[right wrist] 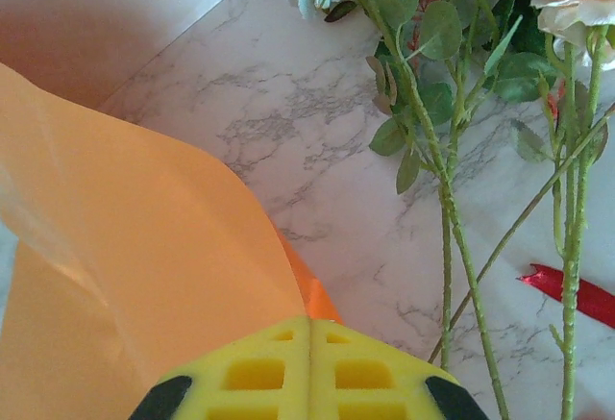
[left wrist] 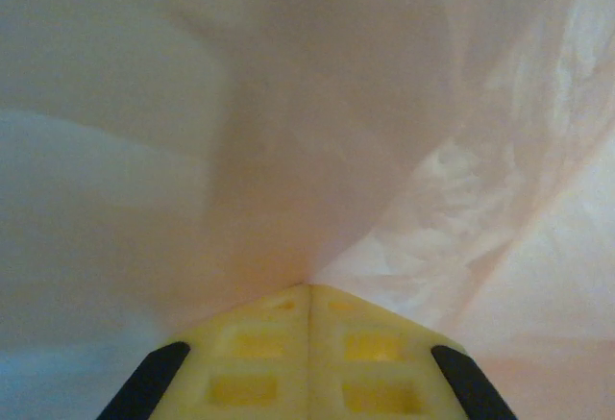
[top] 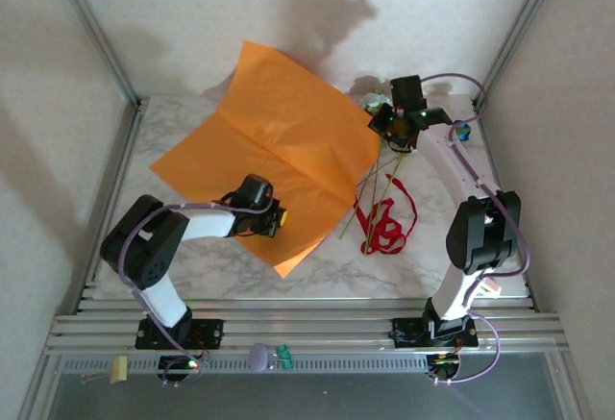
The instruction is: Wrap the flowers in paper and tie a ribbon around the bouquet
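Note:
My right gripper draws back past the stems and down next to release the paper on the marble beside the ribbon [top: 389, 223], since it lies below and back.
The orange paper [top: 279, 146] lies spread over the middle of the marble table, its far corner raised against the back wall. My left gripper [top: 276, 216] is at the sheet's near edge. In the left wrist view its yellow fingers [left wrist: 309, 287] are shut on the paper [left wrist: 240, 132], whose pale underside rises from the tips. My right gripper [top: 389, 124] is at the sheet's right edge, shut on the paper [right wrist: 144, 247] at the fingertips [right wrist: 309, 320]. The flowers [right wrist: 442, 103] lie just right of it, stems [top: 380, 185] pointing toward me. The red ribbon [top: 389, 223] lies looped under the stems' near ends.
The marble tabletop [top: 202, 261] is bare at the near left. Metal posts and white walls close in the left, back and right sides. Slotted rails [top: 307, 324] run along the near edge by the arm bases. A small blue thing [top: 463, 133] lies at the far right.

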### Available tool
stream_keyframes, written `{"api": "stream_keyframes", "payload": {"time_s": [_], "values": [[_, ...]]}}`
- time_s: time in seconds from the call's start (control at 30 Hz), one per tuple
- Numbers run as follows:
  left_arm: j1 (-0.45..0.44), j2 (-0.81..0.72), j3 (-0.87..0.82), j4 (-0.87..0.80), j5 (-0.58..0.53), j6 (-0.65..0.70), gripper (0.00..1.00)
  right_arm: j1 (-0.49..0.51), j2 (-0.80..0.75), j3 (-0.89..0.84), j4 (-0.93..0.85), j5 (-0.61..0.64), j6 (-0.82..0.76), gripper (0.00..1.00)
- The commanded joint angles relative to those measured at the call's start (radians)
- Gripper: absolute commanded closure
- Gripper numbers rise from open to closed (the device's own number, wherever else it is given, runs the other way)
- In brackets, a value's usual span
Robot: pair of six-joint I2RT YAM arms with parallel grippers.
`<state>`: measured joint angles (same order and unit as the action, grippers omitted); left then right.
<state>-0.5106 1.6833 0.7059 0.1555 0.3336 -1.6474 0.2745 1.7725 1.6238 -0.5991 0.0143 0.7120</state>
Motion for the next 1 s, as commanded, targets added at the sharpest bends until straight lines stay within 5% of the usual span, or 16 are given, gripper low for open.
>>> {"api": "stream_keyframes", "payload": {"time_s": [0.0,0.23,0.43,0.53,0.67,0.8,0.97], "values": [[0.019,-0.078,-0.114,-0.084,-0.025,-0.013,0.95,-0.008,0.019,0.033,-0.032,0.041,-0.059,1.0],[0.198,-0.216,-0.187,-0.225,-0.065,0.132,0.95,-0.007,-0.001,-0.004,-0.151,0.048,-0.02,1.0],[0.408,-0.132,-0.056,-0.381,-0.092,0.394,0.96,0.021,-0.231,-0.374,-0.13,0.018,0.148,1.0],[0.463,-0.064,0.037,-0.436,-0.128,0.477,0.96,0.126,-0.35,-0.547,-0.151,-0.029,0.273,1.0],[0.497,0.038,0.183,-0.483,-0.179,0.562,0.96,0.387,-0.466,-0.772,-0.071,-0.121,0.523,1.0],[0.517,0.176,0.4,-0.564,-0.28,0.683,0.97,0.445,-0.426,-0.839,0.035,-0.34,0.558,0.64],[0.498,0.254,0.658,-0.615,-0.344,0.82,0.92,0.419,-0.332,-0.544,-0.234,-0.206,0.205,0.42]]}}
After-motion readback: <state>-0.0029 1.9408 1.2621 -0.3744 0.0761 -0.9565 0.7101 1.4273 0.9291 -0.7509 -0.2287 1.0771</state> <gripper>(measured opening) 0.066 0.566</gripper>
